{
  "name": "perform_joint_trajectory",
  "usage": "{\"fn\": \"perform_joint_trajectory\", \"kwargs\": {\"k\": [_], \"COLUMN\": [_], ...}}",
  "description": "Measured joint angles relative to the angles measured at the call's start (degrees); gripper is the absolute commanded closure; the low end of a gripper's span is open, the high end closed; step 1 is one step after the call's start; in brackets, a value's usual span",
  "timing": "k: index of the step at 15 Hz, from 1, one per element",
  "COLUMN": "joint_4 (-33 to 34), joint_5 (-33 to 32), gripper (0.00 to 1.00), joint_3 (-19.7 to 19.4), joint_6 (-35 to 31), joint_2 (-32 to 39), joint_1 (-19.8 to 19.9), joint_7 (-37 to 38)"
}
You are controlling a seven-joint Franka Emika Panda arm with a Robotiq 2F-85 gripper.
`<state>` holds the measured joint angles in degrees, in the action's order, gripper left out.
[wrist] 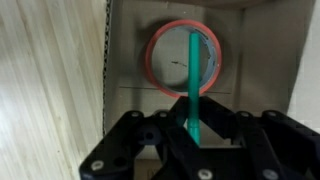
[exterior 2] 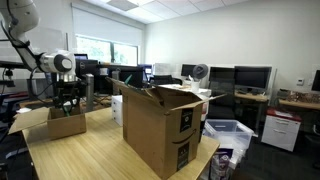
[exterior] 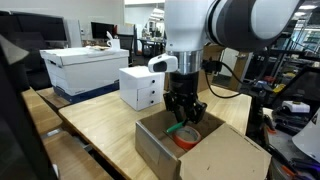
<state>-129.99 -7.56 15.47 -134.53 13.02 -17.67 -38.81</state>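
Observation:
Next I will lower my gripper deeper into the small box, as the green stick (exterior: 177, 128) still hangs above the red roll of tape.
In the wrist view my gripper (wrist: 193, 122) is shut on a thin green stick, perhaps a marker or straw (wrist: 191, 75), which points away from me over a round red roll of tape (wrist: 184, 58) with a pale inside. The roll of tape sits on the floor of a small open cardboard box (wrist: 130, 60). In an exterior view the gripper (exterior: 183, 112) hangs just inside this box (exterior: 200, 152), above the red roll of tape, with the green stick (exterior: 177, 128) slanting down from the fingers. The small box also shows far left (exterior 2: 66, 123) under the gripper (exterior 2: 67, 100).
The small box stands on a wooden table (exterior: 95, 125). A white box (exterior: 140, 87) and a larger white bin (exterior: 87, 68) sit behind it. A big open cardboard box (exterior 2: 160, 125) stands on the table, with office desks and monitors (exterior 2: 250, 77) beyond.

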Motion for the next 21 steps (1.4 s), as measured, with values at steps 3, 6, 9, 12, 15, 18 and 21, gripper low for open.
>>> {"fn": "perform_joint_trajectory", "kwargs": {"k": [3, 6, 9, 12, 15, 18, 21], "joint_4": [1.8, 2.8, 3.2, 3.3, 3.3, 3.3, 3.3], "joint_5": [-0.7, -1.4, -2.1, -2.1, -2.2, -2.2, -2.1], "gripper": [0.92, 0.92, 0.92, 0.55, 0.47, 0.31, 0.16], "joint_3": [-0.1, -0.2, -0.5, -0.7, -0.7, -0.8, -0.8], "joint_6": [0.8, 1.1, 1.4, 2.0, 2.4, 2.8, 3.0], "joint_2": [3.1, 5.4, 7.2, 8.5, 8.5, 8.5, 7.2], "joint_1": [0.8, 1.8, 2.7, 4.0, 4.7, 5.1, 5.9], "joint_7": [0.0, 0.0, 0.0, 0.0, 0.0, 0.0, 0.0]}}
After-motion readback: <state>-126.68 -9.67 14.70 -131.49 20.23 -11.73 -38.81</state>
